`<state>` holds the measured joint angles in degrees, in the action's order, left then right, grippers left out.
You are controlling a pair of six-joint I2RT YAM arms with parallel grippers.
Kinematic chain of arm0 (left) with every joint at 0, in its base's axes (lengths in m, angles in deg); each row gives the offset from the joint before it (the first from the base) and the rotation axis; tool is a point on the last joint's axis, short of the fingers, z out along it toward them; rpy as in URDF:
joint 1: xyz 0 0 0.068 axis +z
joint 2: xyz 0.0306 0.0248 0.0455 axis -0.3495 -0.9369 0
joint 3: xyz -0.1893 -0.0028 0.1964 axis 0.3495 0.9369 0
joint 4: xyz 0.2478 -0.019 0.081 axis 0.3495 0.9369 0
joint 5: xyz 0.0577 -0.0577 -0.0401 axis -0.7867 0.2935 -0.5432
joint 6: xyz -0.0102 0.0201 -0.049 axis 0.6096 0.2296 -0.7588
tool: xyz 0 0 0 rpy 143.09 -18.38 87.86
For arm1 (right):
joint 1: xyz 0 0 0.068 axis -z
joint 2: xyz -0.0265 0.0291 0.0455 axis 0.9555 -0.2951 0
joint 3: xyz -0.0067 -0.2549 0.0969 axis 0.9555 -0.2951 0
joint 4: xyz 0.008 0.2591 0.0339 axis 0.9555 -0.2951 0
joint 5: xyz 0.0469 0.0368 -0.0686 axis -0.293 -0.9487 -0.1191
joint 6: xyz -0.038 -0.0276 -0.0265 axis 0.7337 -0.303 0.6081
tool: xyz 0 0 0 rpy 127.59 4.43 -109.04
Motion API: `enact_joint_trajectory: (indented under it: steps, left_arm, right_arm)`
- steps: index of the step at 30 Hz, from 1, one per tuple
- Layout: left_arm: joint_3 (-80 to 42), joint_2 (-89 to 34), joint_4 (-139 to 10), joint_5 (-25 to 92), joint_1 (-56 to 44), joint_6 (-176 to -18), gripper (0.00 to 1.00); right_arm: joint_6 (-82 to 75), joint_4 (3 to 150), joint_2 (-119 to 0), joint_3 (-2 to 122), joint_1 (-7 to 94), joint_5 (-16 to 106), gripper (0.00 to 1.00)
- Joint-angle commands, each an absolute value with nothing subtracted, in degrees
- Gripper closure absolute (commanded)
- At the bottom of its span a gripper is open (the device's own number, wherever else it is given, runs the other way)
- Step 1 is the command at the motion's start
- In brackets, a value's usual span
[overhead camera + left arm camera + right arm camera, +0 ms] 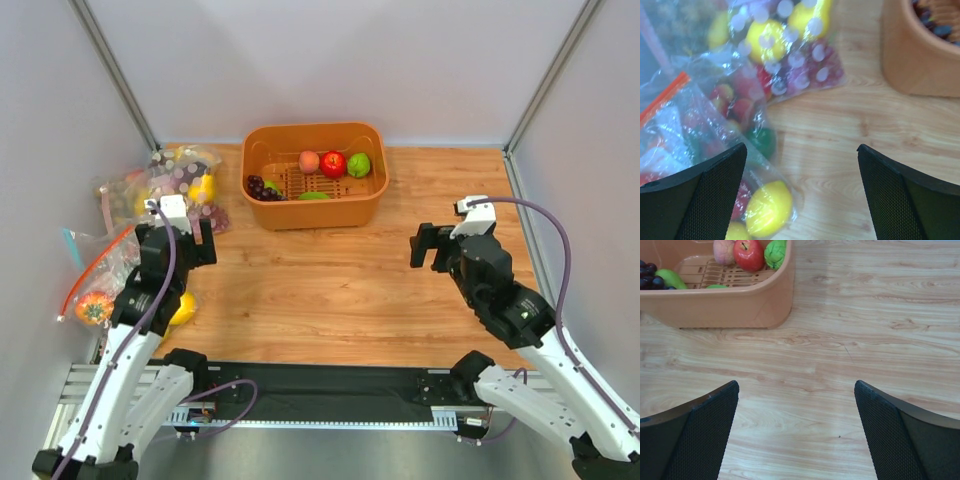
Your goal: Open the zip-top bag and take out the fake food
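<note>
My left gripper will first move farther over the zip-top bag [100, 285], then go down to get onto the plastic beside the lemon [769, 207].
The zip-top bag [100, 285] lies at the table's left edge, clear and crinkly, with its orange-red zip strip [662, 100] shut as far as it shows. Inside it I see fake food: a yellow lemon [769, 207], red pieces and an orange pepper [95, 308]. My left gripper [180, 250] is open and empty just above the bag's right edge; in the left wrist view [802, 192] the lemon sits by its left finger [705, 195]. My right gripper [432, 247] is open and empty over bare wood at the right, as the right wrist view [797, 432] shows.
An orange basket [325, 212] stands at the back centre with a peach, red apple, green fruit and grapes; it also shows in the right wrist view [730, 310]. A second bag with purple grapes and yellow fruit [180, 185] lies behind the zip-top bag. Walls enclose the table.
</note>
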<state>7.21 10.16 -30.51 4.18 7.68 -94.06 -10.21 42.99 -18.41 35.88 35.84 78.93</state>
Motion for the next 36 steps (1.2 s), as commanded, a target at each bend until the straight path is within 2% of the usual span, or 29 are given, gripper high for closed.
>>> enact_joint_trajectory:
  steps: [1, 7, 12, 14, 24, 25, 27, 30, 31, 34, 36]
  left_arm:
    - [4.2, 4.8, -27.4, -5.1, 9.6, -95.8, 0.01]
    - [2.0, -5.4, -24.3, -3.4, 20.0, -98.6, 0.01]
    - [2.2, -10.0, -23.1, -5.8, 21.4, -98.8, 0.07]
    - [2.0, -11.9, -22.4, -6.4, 21.6, -98.9, 0.12]
    - [2.3, -19.4, -21.4, -6.0, 25.4, -99.7, 0.21]
    - [2.2, -20.8, -21.1, -5.9, 25.6, -99.8, 0.28]
    - [2.1, -21.8, -21.1, -5.3, 26.3, -99.6, 0.34]
    - [2.2, -23.6, -21.3, -4.7, 26.4, -99.3, 0.53]
    - [2.1, -24.6, -21.0, -4.5, 26.5, -99.3, 0.75]
    - [1.4, -24.6, -20.1, -3.2, 26.5, -99.2, 1.0]
    - [1.4, -23.2, -20.2, -2.3, 26.4, -99.1, 1.0]
  right_arm:
    - [-11.3, 42.0, -16.8, 35.0, 35.6, 75.7, 0.0]
    - [-12.1, 42.3, -15.6, 34.6, 35.6, 71.5, 0.0]
    - [-11.7, 42.0, -14.9, 34.6, 35.6, 70.6, 0.0]
    - [-11.3, 42.1, -14.8, 35.0, 35.7, 70.3, 0.0]
    - [-10.1, 42.0, -14.2, 35.9, 35.6, 69.4, 0.0]
    - [-9.8, 42.1, -14.0, 35.9, 35.6, 69.4, 0.0]
    - [-9.7, 42.1, -13.7, 35.9, 35.6, 69.4, 0.0]
    - [-9.2, 41.7, -13.4, 36.3, 35.6, 69.2, 0.0]
    - [-8.8, 41.4, -13.2, 36.4, 35.6, 69.3, 0.0]
    - [-8.4, 40.8, -12.7, 36.4, 35.6, 69.6, 0.0]
    - [-7.8, 40.6, -12.2, 36.4, 35.6, 69.8, 0.0]
